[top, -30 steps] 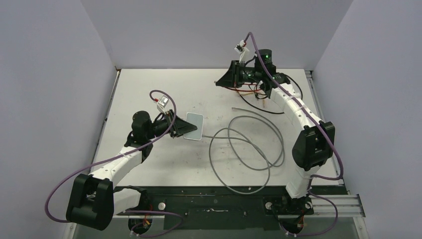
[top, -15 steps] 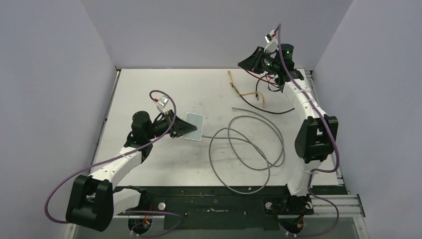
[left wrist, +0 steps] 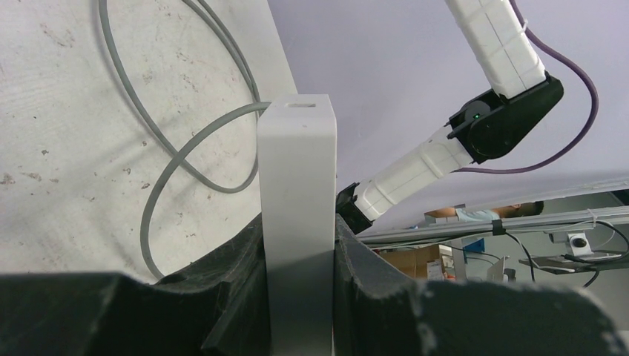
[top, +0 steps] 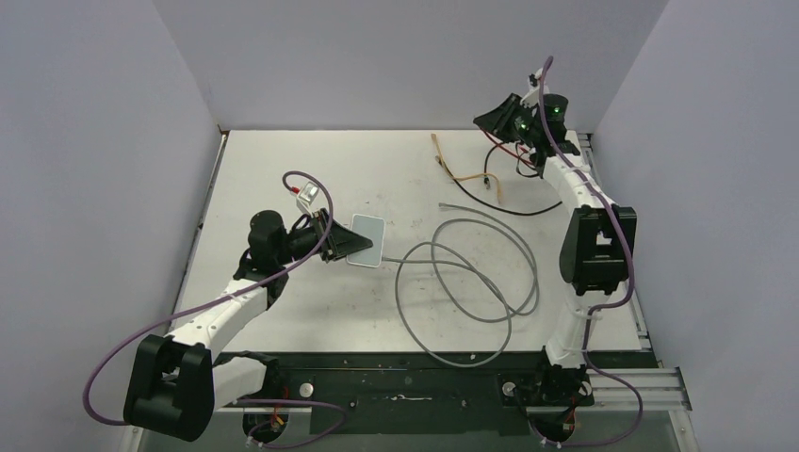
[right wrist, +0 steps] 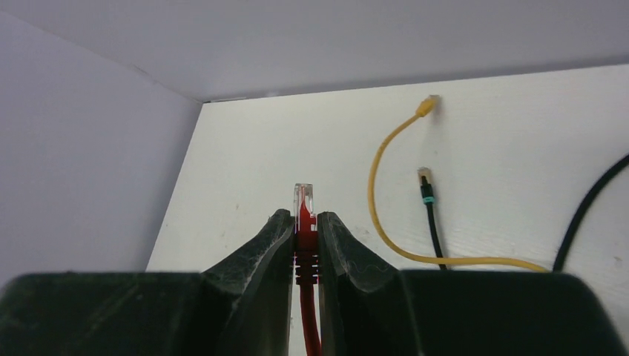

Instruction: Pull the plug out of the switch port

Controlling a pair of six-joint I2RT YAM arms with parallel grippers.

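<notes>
My right gripper needs to lower toward the teal-booted plug [right wrist: 426, 184] to release the unplugged red plug, since the teal-booted plug lies below and to its left in the top view.
The switch, a flat pale grey-white box [top: 368, 232], lies left of the table's middle. My left gripper [top: 350, 247] is shut on its near end. In the left wrist view the box [left wrist: 297, 163] stands edge-on between the black fingers [left wrist: 237, 259], with a small slot on its far edge [left wrist: 300, 106]. A grey cable [top: 471, 282] runs up to the box's side [left wrist: 252, 110]. My right gripper [top: 492, 121] is raised at the back right, far from the box. It is shut on a red cable's clear-tipped plug [right wrist: 304, 199], which hangs free of any socket.
A yellow cable [top: 450, 168] [right wrist: 378, 193] and a black cable [top: 499, 198] with a teal-booted plug [right wrist: 426, 189] lie on the table at the back right. The grey cable lies in large loops over the middle and right. Purple walls close in the back and sides.
My right gripper has moved right and up towards the back right corner, carrying the red plug. The left gripper and the box have not moved.
</notes>
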